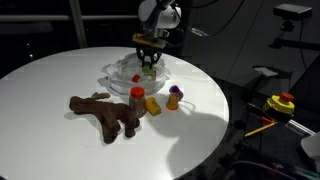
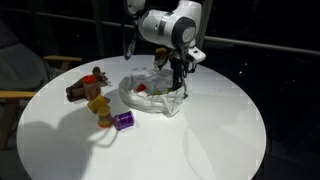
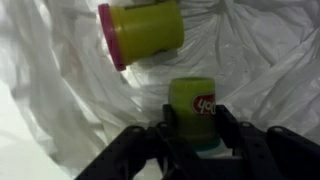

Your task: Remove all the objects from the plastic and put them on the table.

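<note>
Next, my gripper lifts the green tub with the red label over the plastic's edge, then lowers and releases it beside the purple piece. Bare tabletop lies past that edge.
In the wrist view a green tub [image 3: 195,108] with a red label stands between my gripper's [image 3: 195,132] fingers, which press on both its sides. It rests on the wrinkly whitish plastic [image 3: 50,80]. A second green tub [image 3: 150,30] with a magenta lid lies on its side just beyond. In both exterior views the gripper [image 1: 148,62] [image 2: 178,72] reaches down into the plastic [image 1: 115,72] [image 2: 150,100], where something red [image 2: 141,90] shows. On the white table [image 1: 50,140] beside it lie the brown plush toy [image 1: 103,112], the red-capped bottle [image 1: 137,99], a yellow piece [image 1: 153,104] and a purple piece [image 1: 174,97].
A dark bench with yellow and red tools [image 1: 280,103] stands beyond the table's edge in an exterior view. A wooden chair [image 2: 20,95] sits by the table's rim in an exterior view. The arm's white body [image 2: 165,25] hangs over the plastic.
</note>
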Tool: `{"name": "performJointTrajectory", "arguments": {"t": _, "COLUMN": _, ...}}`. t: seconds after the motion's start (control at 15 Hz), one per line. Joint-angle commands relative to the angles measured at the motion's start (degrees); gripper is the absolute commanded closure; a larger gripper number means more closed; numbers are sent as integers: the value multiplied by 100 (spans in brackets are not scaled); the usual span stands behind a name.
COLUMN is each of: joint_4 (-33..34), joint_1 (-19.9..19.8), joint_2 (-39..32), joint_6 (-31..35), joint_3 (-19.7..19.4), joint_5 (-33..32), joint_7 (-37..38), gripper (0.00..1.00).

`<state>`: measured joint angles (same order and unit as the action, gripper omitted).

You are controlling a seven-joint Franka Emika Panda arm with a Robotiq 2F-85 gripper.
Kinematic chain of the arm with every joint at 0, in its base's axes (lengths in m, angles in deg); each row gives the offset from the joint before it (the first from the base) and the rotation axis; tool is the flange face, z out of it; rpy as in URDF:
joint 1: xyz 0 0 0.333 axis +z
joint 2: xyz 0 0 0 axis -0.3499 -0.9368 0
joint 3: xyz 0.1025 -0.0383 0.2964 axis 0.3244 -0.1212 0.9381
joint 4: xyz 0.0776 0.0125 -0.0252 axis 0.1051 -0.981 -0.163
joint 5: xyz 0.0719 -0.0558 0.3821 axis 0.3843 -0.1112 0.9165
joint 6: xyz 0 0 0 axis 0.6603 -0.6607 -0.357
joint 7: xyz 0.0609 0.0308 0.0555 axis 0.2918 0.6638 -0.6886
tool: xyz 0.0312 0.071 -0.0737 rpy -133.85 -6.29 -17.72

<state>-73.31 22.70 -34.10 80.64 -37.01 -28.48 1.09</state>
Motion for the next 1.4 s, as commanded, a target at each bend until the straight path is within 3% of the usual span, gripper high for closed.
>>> {"name": "performJointTrajectory", "arguments": {"t": 0.0, "joint_4": -711, "joint_1": -68, "joint_2": 801, "joint_6": 136, "joint_3": 236, "joint_5": 17, "joint_7": -385, "gripper": 82}}
{"name": "performJointTrajectory", "arguments": {"t": 0.47, "joint_4": -2589, "joint_1": 145, "joint_2": 2413, "joint_6": 1076, "joint_3": 405, "joint_5": -188, "joint_7": -1674, "gripper": 82}}
{"name": "performJointTrajectory", "arguments": {"t": 0.73, "joint_4": -3783, "joint_1": 415, "joint_2": 3036, "joint_6": 1772, "joint_3": -10, "joint_5": -688, "joint_7": -1557, "gripper": 82}}
{"name": "performJointTrajectory", "arguments": {"t": 1.0, "joint_4": -5110, "joint_1": 640, "joint_2": 3373, "joint_6": 2456, "joint_3": -662, "joint_5": -1641, "joint_7": -1239, "gripper": 82}}
{"name": "performJointTrajectory", "arguments": {"t": 1.13, "joint_4": -5434, "joint_1": 548, "joint_2": 3285, "joint_6": 2647, "joint_3": -691, "joint_5": -1729, "joint_7": -1437, "gripper": 82}}
{"name": "performJointTrajectory", "arguments": {"t": 1.33, "joint_4": -5450, "joint_1": 224, "joint_2": 3030, "joint_6": 2575, "joint_3": -250, "joint_5": -1229, "joint_7": -1926, "gripper": 81}}
